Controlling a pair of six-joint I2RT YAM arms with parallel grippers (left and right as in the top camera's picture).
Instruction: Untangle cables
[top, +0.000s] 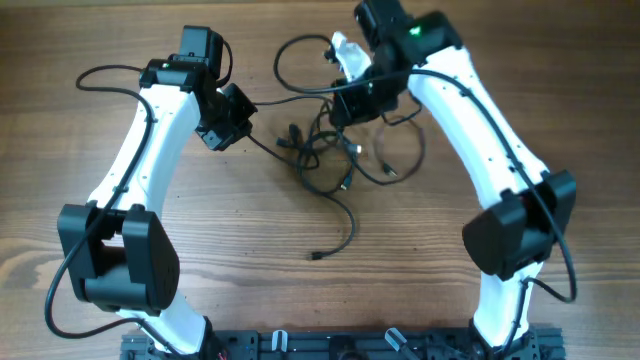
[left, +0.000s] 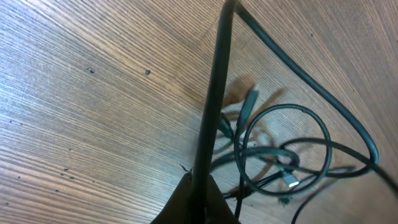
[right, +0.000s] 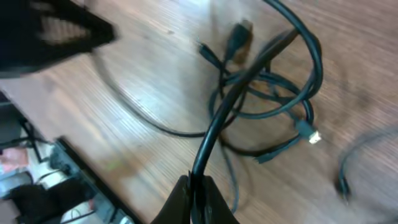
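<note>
My right gripper lifts next, carries the cable to the right in the overhead view, lowers and releases it, as the tabletop away from the tangle (top: 592, 112) is bare.
The cables (top: 335, 150) lie as a loose black tangle of thin cords on the middle of the wooden table. My left gripper (top: 240, 128) hangs at the tangle's left edge. In the left wrist view it (left: 199, 202) is shut on one black cable (left: 214, 93) that runs slack from the jaws and bends back toward the tangle, with the looped cords and plugs (left: 283, 165) beyond. My right gripper (top: 345, 108) is over the tangle's back side. In its own view it (right: 199, 199) is shut on another black cable (right: 233, 99) leading up into the knot (right: 267, 106).
One strand trails toward the front and ends in a small plug (top: 315, 257). A wide loop (top: 300, 60) lies at the right side of the tangle. A dark rail (top: 340, 345) runs along the front edge between the arm bases. The left arm's dark body (right: 50, 31) shows in the right wrist view.
</note>
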